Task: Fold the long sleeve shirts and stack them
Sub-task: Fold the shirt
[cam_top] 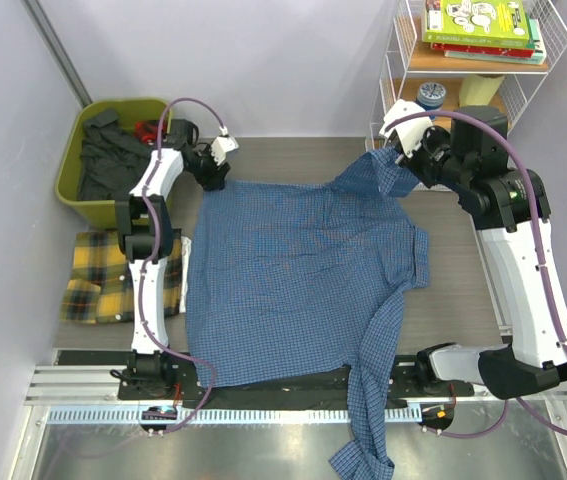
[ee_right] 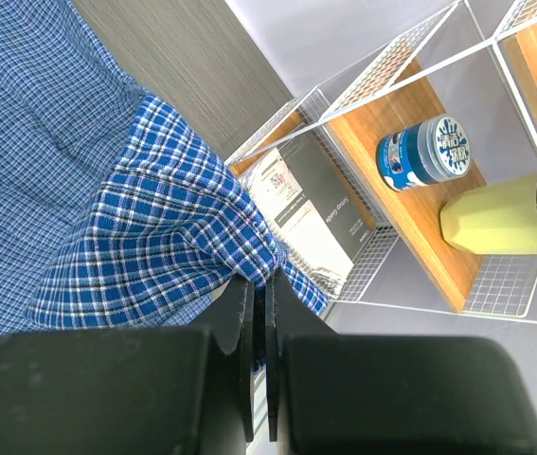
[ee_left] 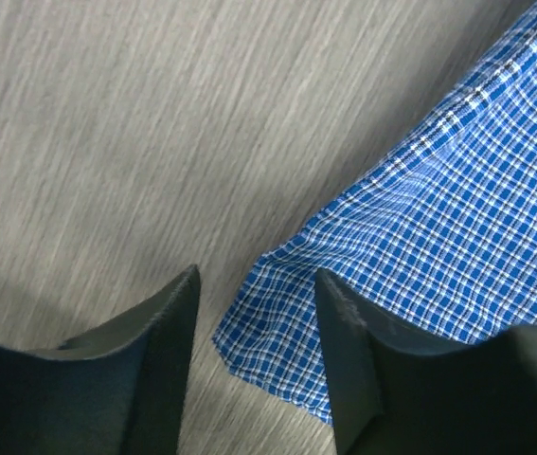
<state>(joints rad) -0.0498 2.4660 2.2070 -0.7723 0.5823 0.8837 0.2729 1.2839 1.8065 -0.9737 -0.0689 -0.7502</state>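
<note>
The shirt's middle (cam_top: pixel 281 264) is spread out flat, so the robot's right gripper next needs to move back and to the left in the top view and let go of the shirt's lifted sleeve over it.
A blue fine-check long sleeve shirt (cam_top: pixel 293 270) lies spread over the table, one sleeve (cam_top: pixel 368 420) hanging off the near edge. My right gripper (cam_top: pixel 403 152) is shut on its far right corner (ee_right: pixel 249 251) and holds that corner lifted by the wire shelf. My left gripper (cam_top: pixel 219 168) stands open at the shirt's far left corner (ee_left: pixel 268 322), which lies on the wood between its fingers (ee_left: pixel 344 341) without being pinched. A yellow plaid shirt (cam_top: pixel 98 275) lies folded at the table's left edge, beside the left arm.
A green bin (cam_top: pixel 113 160) with dark clothes sits at the far left. A white wire shelf (cam_top: pixel 403 80) at the far right carries books (cam_top: pixel 483 25), a blue tin (ee_right: pixel 424 150) and a pale yellow cup (ee_right: pixel 505 216), close to my right gripper.
</note>
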